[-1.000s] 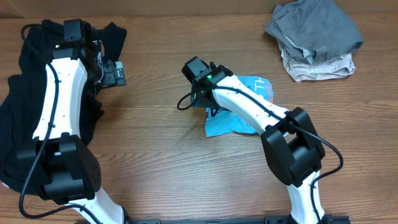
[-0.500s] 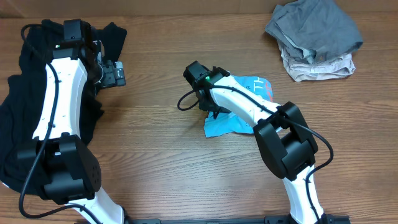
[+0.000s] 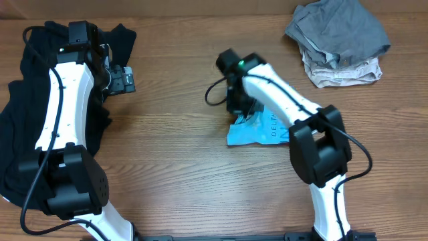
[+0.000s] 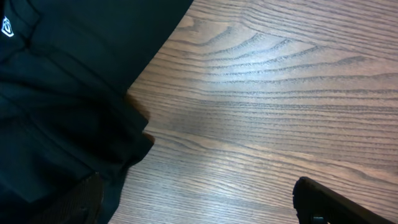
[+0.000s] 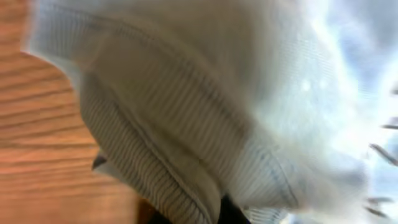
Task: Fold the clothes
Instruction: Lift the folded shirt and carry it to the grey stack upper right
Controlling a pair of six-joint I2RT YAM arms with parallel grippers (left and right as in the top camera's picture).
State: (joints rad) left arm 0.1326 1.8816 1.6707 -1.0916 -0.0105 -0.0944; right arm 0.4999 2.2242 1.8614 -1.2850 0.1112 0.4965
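Next, my right gripper needs to rise and move outward over the grey heap to release the T-shirt [image 3: 264, 128], as the grey piece already lies heaped on the beige one.
The sky-blue T-shirt [image 3: 264, 128] with white lettering lies crumpled at the table's middle. My right gripper [image 3: 242, 109] is at its upper left edge, shut on a bunch of the cloth and holding that part off the wood. The right wrist view is filled with the shirt's pale ribbed collar [image 5: 186, 106], with the fingertips showing at the bottom edge. The black shirt [image 3: 17, 127] is spread along the left side. My left gripper [image 3: 124, 79] hovers open at its right edge; its fingers [image 4: 323, 202] frame bare wood, with the black cloth [image 4: 56, 93] to one side.
A grey piece [image 3: 338, 30] lies heaped on a beige piece [image 3: 342, 72] at the back right corner. The wooden table [image 3: 167, 167] shows bare between the two arms and along the front.
My right gripper has gone from open to shut on the blue T-shirt's edge and moved right, dragging and bunching the cloth. The left arm has not moved.
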